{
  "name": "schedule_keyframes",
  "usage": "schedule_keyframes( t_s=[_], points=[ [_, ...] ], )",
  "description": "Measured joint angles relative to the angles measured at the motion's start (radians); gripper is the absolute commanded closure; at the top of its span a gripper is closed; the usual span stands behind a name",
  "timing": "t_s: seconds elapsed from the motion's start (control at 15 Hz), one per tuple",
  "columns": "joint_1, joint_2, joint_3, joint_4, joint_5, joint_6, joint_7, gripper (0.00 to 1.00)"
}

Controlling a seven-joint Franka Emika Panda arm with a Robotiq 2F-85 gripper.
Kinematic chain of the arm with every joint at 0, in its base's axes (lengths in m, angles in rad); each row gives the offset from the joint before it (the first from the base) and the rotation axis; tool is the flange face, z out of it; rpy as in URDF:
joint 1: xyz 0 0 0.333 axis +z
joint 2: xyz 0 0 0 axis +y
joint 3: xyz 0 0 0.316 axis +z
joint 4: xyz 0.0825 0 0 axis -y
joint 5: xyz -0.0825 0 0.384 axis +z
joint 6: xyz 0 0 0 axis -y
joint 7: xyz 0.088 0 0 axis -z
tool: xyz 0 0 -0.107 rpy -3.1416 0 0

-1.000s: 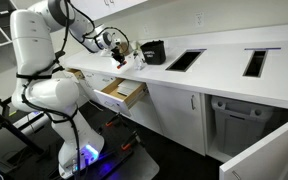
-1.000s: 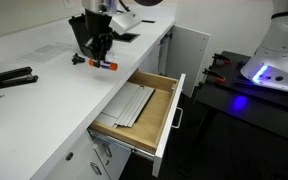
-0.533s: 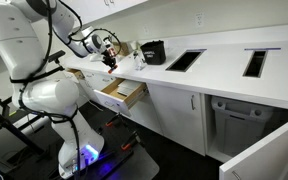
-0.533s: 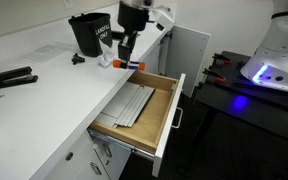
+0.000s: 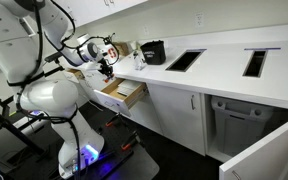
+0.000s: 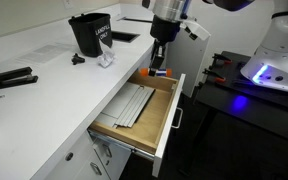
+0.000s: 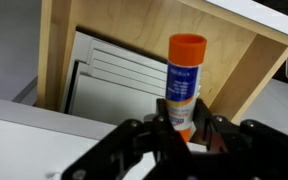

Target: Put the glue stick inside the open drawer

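Observation:
The gripper comes down toward the white slatted sheet's edge [image 6: 145, 106] below it next and releases there, since the glue stick [image 6: 156, 72] still hangs above the drawer.
My gripper [image 7: 182, 128] is shut on the glue stick [image 7: 183, 82], a blue and white tube with an orange cap. In an exterior view the gripper [image 6: 159, 66] holds the stick [image 6: 156, 72] above the far end of the open drawer [image 6: 134, 110], which has tan wooden sides and a white front. The wrist view looks down into the drawer [image 7: 244, 75], where a white slatted sheet [image 7: 114, 75] lies on the bottom. In the other exterior view the gripper [image 5: 106, 68] hangs over the drawer [image 5: 120, 94] beside the counter edge.
A black bin [image 6: 89, 32] and a small clear item [image 6: 106, 59] stand on the white counter [image 6: 44, 85]. A dark flat object [image 6: 8, 79] lies on the counter nearby. A cabinet door [image 6: 190, 55] stands open behind the drawer. The robot base [image 5: 77, 154] stands beside the drawer.
The gripper moved off the counter with the glue stick and now holds it over the open drawer. The black bin stayed on the counter.

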Motion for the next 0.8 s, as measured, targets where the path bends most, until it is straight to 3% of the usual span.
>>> schedule_keyframes(
  t_s=[0.2,0.47,0.8],
  points=[
    [-0.014,0.006,0.001,0.007,-0.039,0.000,0.020,0.92],
    [-0.018,0.070,-0.047,0.041,-0.108,0.003,0.046,0.92],
    [-0.011,0.188,-0.076,0.059,-0.129,0.117,0.068,0.92]
  ],
)
